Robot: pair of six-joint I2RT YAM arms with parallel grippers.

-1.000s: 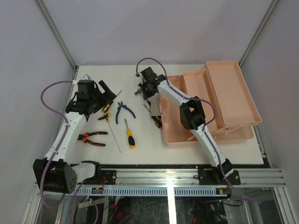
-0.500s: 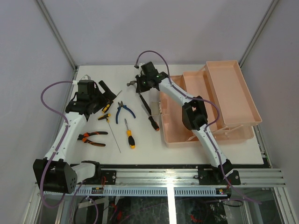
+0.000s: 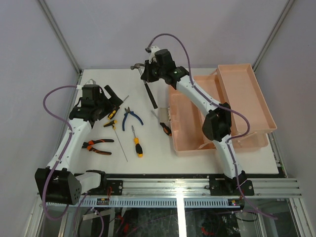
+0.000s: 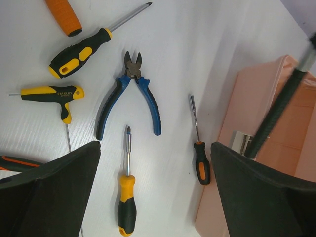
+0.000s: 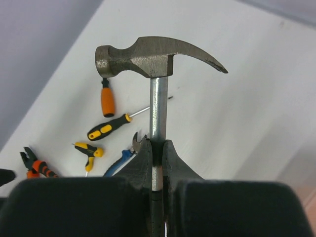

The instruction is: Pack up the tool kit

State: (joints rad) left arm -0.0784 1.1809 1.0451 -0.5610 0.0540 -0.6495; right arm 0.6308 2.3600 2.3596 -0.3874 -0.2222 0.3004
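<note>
My right gripper needs to move back and to the right in the top view, then go down and let go of the hammer (image 3: 150,94) in the toolbox's latch-side section (image 3: 185,116). The bottom of that section is empty.
My right gripper (image 3: 148,74) is shut on the steel shaft of the small hammer (image 3: 150,94) and holds it in the air over the back of the table, left of the salmon-pink toolbox (image 3: 232,106), which stands open. In the right wrist view the jaws (image 5: 157,153) pinch the shaft just above the black grip, well below the hammer head (image 5: 148,55). My left gripper (image 3: 111,100) is open and empty above the loose tools; its fingers (image 4: 49,192) frame a yellow-black screwdriver (image 4: 126,202). Blue pliers (image 4: 129,96) and a small black-orange screwdriver (image 4: 200,163) lie on the table.
Orange-black pliers (image 3: 96,146) lie at the left front. A second yellow-black screwdriver (image 4: 81,52), a yellow T-handle driver (image 4: 54,93) and an orange handle (image 4: 64,15) lie at the back left. A thin shaft runs from the T-handle toward the front. The toolbox's grey latch (image 3: 164,114) faces the tools.
My right gripper has raised the hammer from beside the toolbox's left edge and carried it up and toward the back. The left arm and the loose tools have not moved.
</note>
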